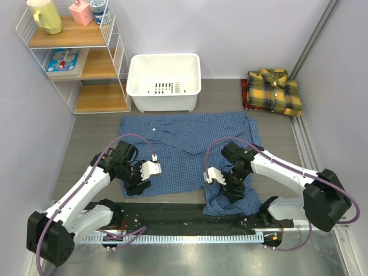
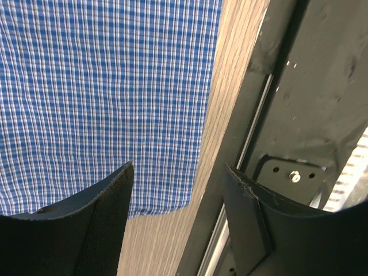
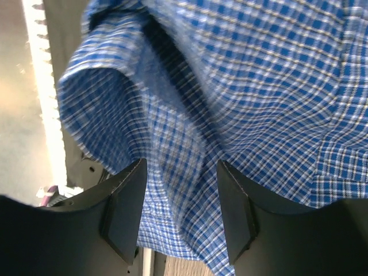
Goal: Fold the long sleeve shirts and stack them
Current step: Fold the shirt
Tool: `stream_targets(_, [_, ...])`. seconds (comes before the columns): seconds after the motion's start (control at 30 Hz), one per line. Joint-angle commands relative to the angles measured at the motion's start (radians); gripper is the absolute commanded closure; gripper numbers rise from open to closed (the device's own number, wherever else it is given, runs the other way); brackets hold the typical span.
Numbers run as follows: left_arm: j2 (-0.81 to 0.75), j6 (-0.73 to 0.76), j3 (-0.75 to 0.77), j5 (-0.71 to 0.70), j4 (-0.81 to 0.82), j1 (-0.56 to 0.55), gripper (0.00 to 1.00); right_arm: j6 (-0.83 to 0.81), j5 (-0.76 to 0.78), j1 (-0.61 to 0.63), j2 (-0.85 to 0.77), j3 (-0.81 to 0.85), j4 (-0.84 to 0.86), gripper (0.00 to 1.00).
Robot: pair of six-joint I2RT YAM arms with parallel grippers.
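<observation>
The raised fold of the blue shirt [image 3: 177, 175] is already between the spread fingers of my right gripper, which is almost in place, so the fingers will close on it next.
The blue fine-check shirt [image 1: 190, 146] lies spread flat in the middle of the table, and its near right part is rumpled. The yellow-and-dark plaid shirt [image 1: 275, 91] lies folded at the back right. My left gripper [image 1: 138, 187] is open and empty above the blue shirt's near left corner [image 2: 103, 86], with its jaws over the cloth's edge. My right gripper [image 1: 233, 194] is open over the rumpled near right part. A raised fold of the blue cloth [image 3: 190, 115] runs down between its spread jaws [image 3: 181, 198], which are not closed on it.
A white plastic bin [image 1: 164, 80] stands behind the blue shirt. A wire shelf rack [image 1: 75, 57] with cups and small items stands at the back left. The black arm-base rail [image 1: 184, 221] runs along the near edge and shows in the left wrist view [image 2: 305, 86].
</observation>
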Motion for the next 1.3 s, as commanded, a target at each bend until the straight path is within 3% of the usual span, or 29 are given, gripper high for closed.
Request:
stream_targets(0.0, [-0.017,0.037,-0.006,-0.057,-0.034,0.002,0.36,0.081,0.039,0.014,0.012,-0.006,0.084,0.42])
stream_targets(0.1, [-0.007,0.049,-0.001,-0.051,-0.045,0.002,0.36,0.099,0.057,0.014,0.004,-0.020,0.109,0.40])
stream_targets(0.2, [0.031,0.095,0.019,-0.040,-0.086,0.002,0.37,0.058,0.058,0.017,0.004,-0.019,0.077,0.53])
stream_targets(0.23, [0.048,0.110,0.043,-0.039,-0.103,0.002,0.37,0.047,0.057,0.018,0.004,-0.016,0.053,0.59])
stream_targets(0.33, [0.117,0.175,0.074,-0.049,-0.169,0.004,0.39,0.036,0.056,0.020,-0.013,-0.003,0.026,0.98])
stream_targets(0.5, [0.190,0.254,0.124,-0.137,-0.210,-0.018,0.46,0.099,0.054,0.020,-0.112,0.018,0.040,0.99])
stream_targets(0.6, [0.223,0.253,0.129,-0.216,-0.223,-0.096,0.49,0.134,0.067,0.020,-0.140,0.029,0.049,0.99])
stream_targets(0.9, [0.411,-0.001,0.167,-0.472,-0.215,-0.439,0.48,0.176,0.084,0.020,-0.145,0.041,0.078,0.99])
stream_targets(1.03, [0.476,-0.153,0.189,-0.519,-0.194,-0.577,0.47,0.202,0.093,0.020,-0.166,0.040,0.091,0.99])
stream_targets(1.27, [0.529,-0.325,0.149,-0.603,-0.074,-0.642,0.47,0.245,0.122,0.020,-0.238,0.032,0.101,0.99])
